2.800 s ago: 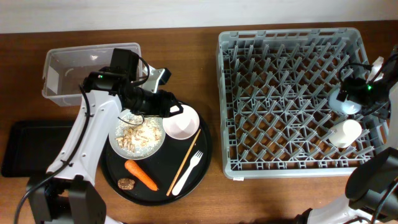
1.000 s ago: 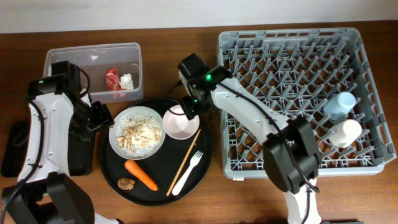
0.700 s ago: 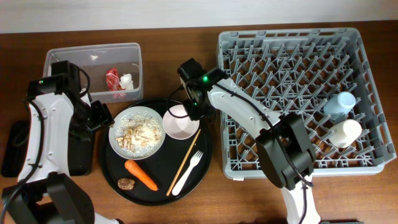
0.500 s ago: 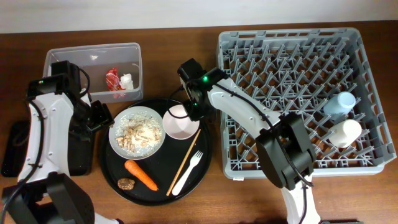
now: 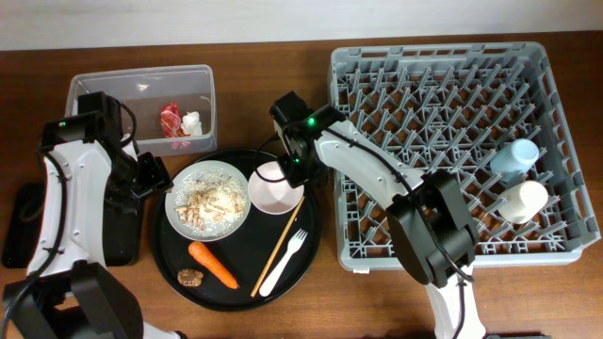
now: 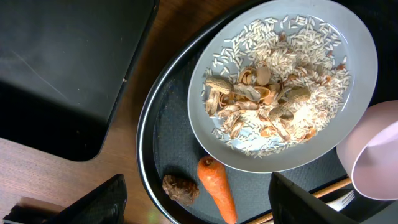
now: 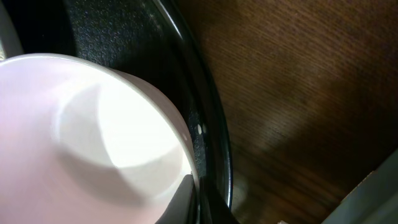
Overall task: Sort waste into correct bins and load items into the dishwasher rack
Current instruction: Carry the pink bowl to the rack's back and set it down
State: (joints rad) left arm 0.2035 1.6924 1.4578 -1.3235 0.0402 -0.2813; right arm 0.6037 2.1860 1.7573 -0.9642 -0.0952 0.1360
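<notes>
Next, my right gripper will lift, carry the bowl (image 5: 274, 186) across the rack's wires, upend and release it at the rack's far corner (image 5: 514, 91) beyond the blue cup, since that corner is empty.
My right gripper (image 5: 294, 168) (image 7: 196, 205) is shut on the right rim of the cream-pink bowl (image 5: 274, 186) (image 7: 81, 137), one finger inside and one outside. The bowl stands on the round black tray (image 5: 236, 282) beside the pale plate (image 5: 209, 200) (image 6: 354, 43) of rice scraps (image 6: 292, 106). My left gripper (image 5: 151, 176) (image 6: 208, 211) hangs open over the tray's left edge, beside the pale plate. Fork (image 5: 285, 261) and chopstick (image 5: 280, 243) lie on the tray. The rack (image 5: 443, 252) holds a blue cup (image 5: 516, 158) and a white cup (image 5: 524, 201).
The clear tub (image 5: 94, 85) at the back left holds a red wrapper (image 5: 171, 120) and a white scrap (image 5: 191, 121). The flat black tray (image 5: 21, 226) (image 6: 62, 62) lies at the far left, partly under my left arm. Bare wood separates the round tray from the rack.
My right gripper's jaws have closed on the bowl's rim, with the arm coming across from the rack. The left arm moved left, and the right arm also moved left, from over the rack to the bowl.
</notes>
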